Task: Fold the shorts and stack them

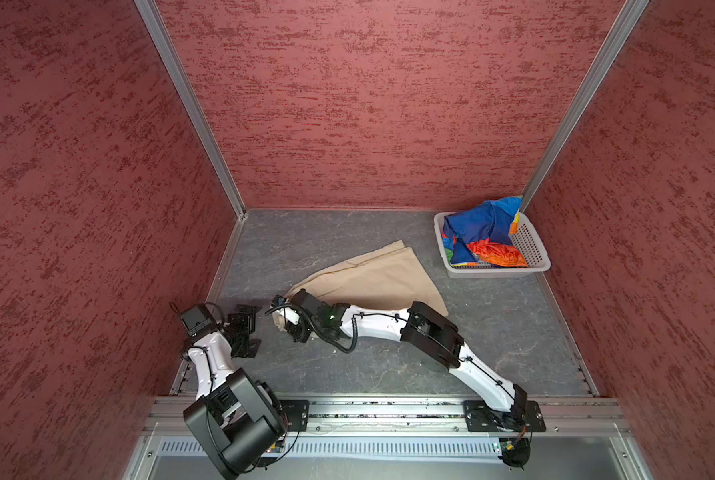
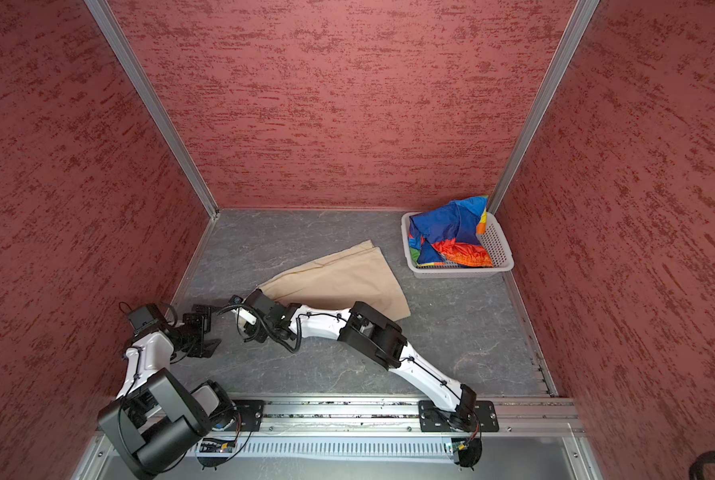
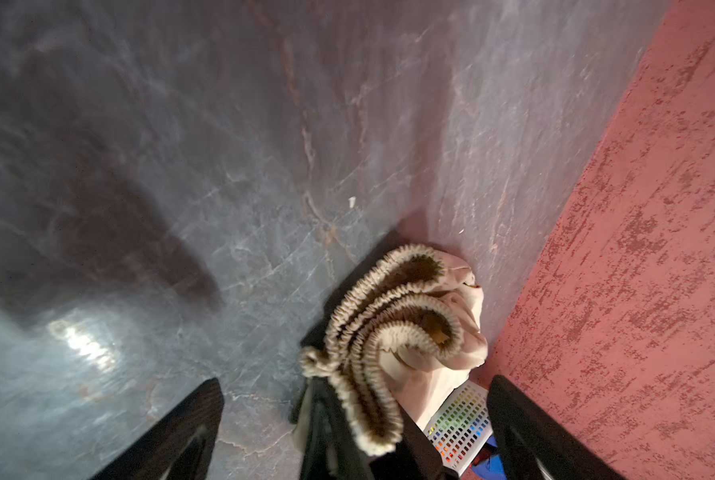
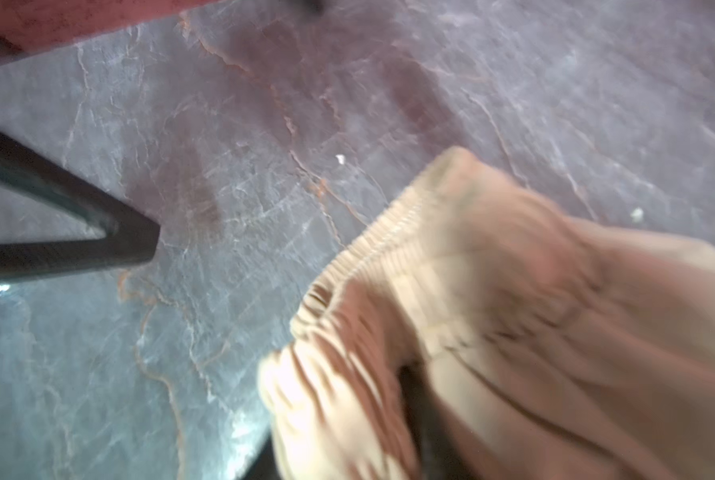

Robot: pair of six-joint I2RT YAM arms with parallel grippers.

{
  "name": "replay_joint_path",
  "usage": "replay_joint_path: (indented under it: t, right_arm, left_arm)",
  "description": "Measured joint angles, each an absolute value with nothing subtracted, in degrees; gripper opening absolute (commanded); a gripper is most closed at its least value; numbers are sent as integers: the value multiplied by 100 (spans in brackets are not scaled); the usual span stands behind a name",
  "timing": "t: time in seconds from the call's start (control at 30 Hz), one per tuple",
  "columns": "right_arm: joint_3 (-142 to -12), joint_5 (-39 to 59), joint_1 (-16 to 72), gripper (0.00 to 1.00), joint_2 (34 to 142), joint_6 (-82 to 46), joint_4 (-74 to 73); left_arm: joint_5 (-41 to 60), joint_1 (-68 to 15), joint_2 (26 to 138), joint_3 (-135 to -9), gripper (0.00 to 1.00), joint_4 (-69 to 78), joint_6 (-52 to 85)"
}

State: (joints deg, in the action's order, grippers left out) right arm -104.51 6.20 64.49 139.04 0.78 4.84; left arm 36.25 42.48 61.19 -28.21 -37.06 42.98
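The left gripper next moves across toward the right gripper and puts its open fingers around the gathered waistband of the shorts, because that ruffled waistband is held up facing it.
The beige shorts lie spread on the grey table in both top views. My right gripper reaches across to their left end and is shut on the gathered waistband, which bunches over its black fingers. In the right wrist view the blurred waistband covers the jaws. My left gripper stands open just left of that bunch, holding nothing. The rainbow-striped shorts lie crumpled in the basket.
A white perforated basket sits at the back right corner against the red wall. Red textured walls close in the table on three sides. One left gripper finger shows in the right wrist view.
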Motion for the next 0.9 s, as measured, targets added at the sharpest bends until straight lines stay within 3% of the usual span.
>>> replay_joint_path:
  t: [0.23, 0.57, 0.9]
  right_arm:
    - [-9452, 1020, 6182, 0, 13395, -526, -193]
    - [-8849, 1369, 6045, 0, 13179, -1083, -888]
    - [-8412, 1570, 6025, 0, 12864, -1280, -1212]
  left_arm:
    - [3900, 4064, 6088, -2320, 99, -3457, 4383]
    - [3942, 2591, 5240, -1525, 99, -1712, 5961]
    - [3599, 1754, 5896, -1553, 100, -716, 6587]
